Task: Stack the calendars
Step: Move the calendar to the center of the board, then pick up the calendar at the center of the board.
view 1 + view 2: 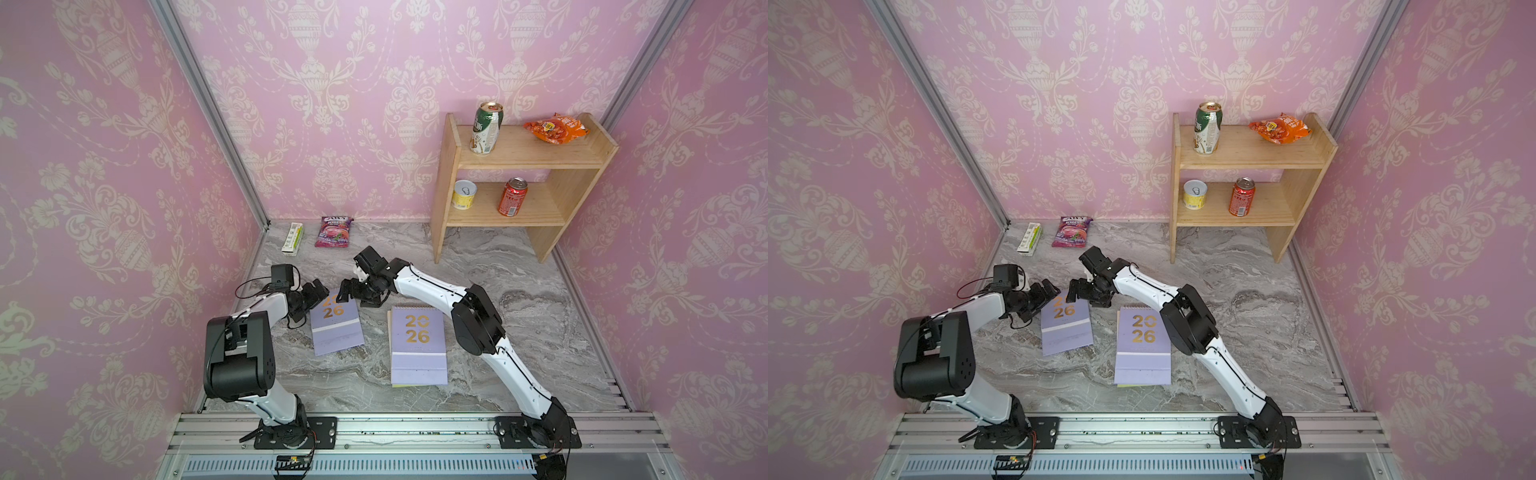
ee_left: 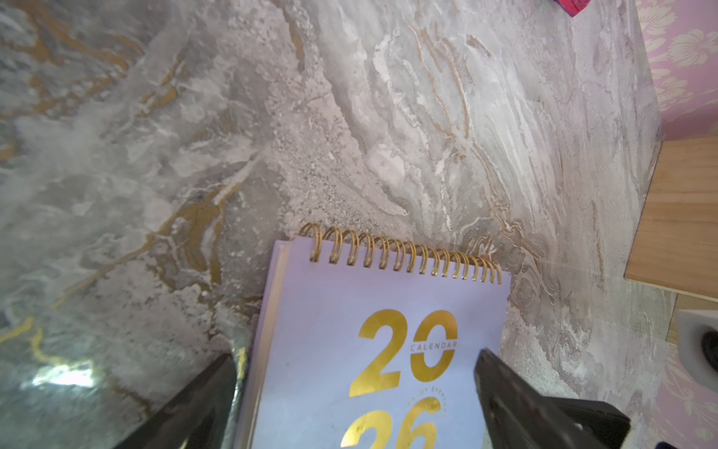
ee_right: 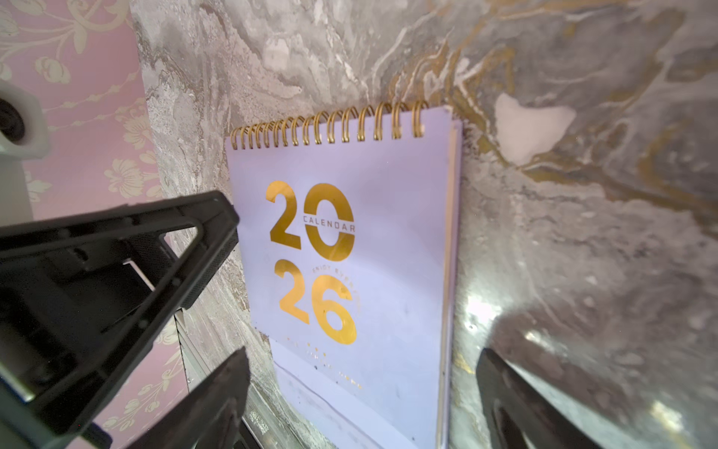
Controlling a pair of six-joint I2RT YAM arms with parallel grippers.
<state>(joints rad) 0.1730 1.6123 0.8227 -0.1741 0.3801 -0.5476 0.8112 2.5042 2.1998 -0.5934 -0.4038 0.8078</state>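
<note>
My right gripper is open, with its fingers already on either side of the skewed calendar's edge (image 1: 357,312) (image 3: 445,359) facing the other calendar. It will next tilt flatter and move in onto that edge.
Two lilac calendars with gold "2026" lie flat on the marble table (image 1: 519,316). The left calendar (image 1: 337,330) (image 1: 1066,328) is slightly skewed. The right calendar (image 1: 419,345) (image 1: 1144,347) shows a yellow-green edge beneath it. My left gripper (image 1: 316,301) (image 2: 357,373) hovers open over the left calendar's spiral-end corner, its fingers straddling the cover (image 2: 349,350). My right gripper (image 1: 353,296) (image 3: 361,373) is open above the same calendar (image 3: 349,252) from the other side. Neither gripper holds anything.
A wooden shelf (image 1: 519,178) stands at the back right with cans and an orange snack bag. A purple snack pouch (image 1: 333,232) and a small white-green box (image 1: 292,238) lie by the back wall. An aluminium rail (image 1: 415,428) borders the front.
</note>
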